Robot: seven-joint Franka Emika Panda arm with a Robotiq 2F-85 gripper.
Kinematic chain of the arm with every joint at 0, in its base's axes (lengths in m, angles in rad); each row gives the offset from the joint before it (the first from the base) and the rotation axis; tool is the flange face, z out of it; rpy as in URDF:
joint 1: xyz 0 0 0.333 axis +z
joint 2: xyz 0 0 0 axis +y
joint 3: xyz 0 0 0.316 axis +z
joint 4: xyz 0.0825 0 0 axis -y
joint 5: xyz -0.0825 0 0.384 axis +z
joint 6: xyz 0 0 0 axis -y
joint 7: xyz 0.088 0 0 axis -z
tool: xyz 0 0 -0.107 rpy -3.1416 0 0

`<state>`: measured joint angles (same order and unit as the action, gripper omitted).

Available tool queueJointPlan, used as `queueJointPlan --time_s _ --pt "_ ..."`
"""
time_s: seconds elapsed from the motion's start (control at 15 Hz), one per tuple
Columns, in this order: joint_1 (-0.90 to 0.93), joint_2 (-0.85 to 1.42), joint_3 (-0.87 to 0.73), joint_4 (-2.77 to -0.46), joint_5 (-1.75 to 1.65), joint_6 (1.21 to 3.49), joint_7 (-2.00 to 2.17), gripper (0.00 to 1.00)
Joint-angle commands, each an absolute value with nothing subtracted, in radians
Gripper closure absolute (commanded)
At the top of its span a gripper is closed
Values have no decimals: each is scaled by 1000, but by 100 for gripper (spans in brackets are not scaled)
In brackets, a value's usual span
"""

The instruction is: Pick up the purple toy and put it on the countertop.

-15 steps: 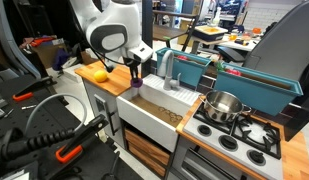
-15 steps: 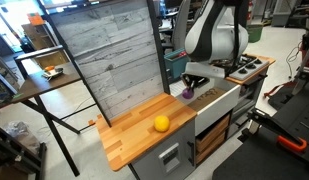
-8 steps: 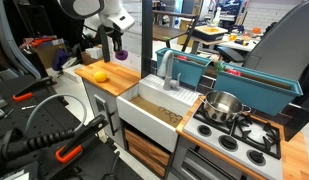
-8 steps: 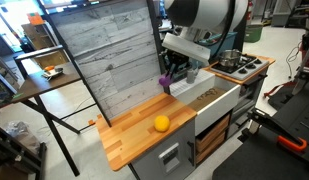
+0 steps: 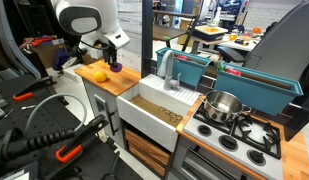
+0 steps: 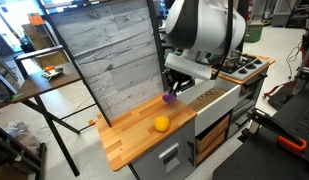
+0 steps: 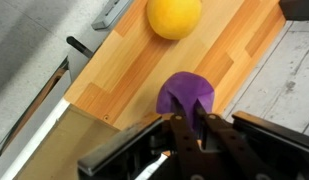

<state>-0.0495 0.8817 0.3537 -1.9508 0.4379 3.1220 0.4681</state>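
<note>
The purple toy (image 5: 117, 68) still hangs above bare countertop beside the yellow round fruit toy, so my gripper should next go down onto the clear wood and open.
The purple toy (image 7: 185, 96) is pinched between my gripper's (image 7: 185, 120) fingers and hangs above the light-brown wooden countertop (image 7: 124, 70). In both exterior views the toy (image 5: 117, 68) (image 6: 169, 97) sits at the gripper tips (image 5: 116, 65) (image 6: 171, 94), above the countertop (image 5: 106, 85) (image 6: 134, 130), near the edge by the sink. The yellow round fruit toy (image 7: 174, 15) (image 5: 98, 74) (image 6: 161, 123) lies on the countertop a short way beyond the purple toy.
A white sink basin (image 5: 159, 105) with a grey faucet (image 5: 169, 70) adjoins the countertop. A white stove (image 5: 239, 135) holds a metal pot (image 5: 223, 105). A grey wood-pattern back panel (image 6: 109, 65) stands behind the countertop. Teal bins (image 5: 204, 68) sit behind the sink.
My gripper carried the purple toy from over the sink, up and across, and has now lowered it partway toward the wooden countertop beside the yellow fruit toy.
</note>
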Motion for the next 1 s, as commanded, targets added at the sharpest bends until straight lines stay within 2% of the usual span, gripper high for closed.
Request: queueJointPlan --time_s 0.0,0.4,0.47,0.67,0.93 --pt "-4 985 313 -1853 463 3127 465 97" --pt "67 1101 243 -1736 463 3129 499 97" --pt "75 1106 236 -1724 463 3125 503 72" --pt "86 1091 230 -1723 462 3102 508 49" --pt "127 1019 168 -1785 453 2961 531 19"
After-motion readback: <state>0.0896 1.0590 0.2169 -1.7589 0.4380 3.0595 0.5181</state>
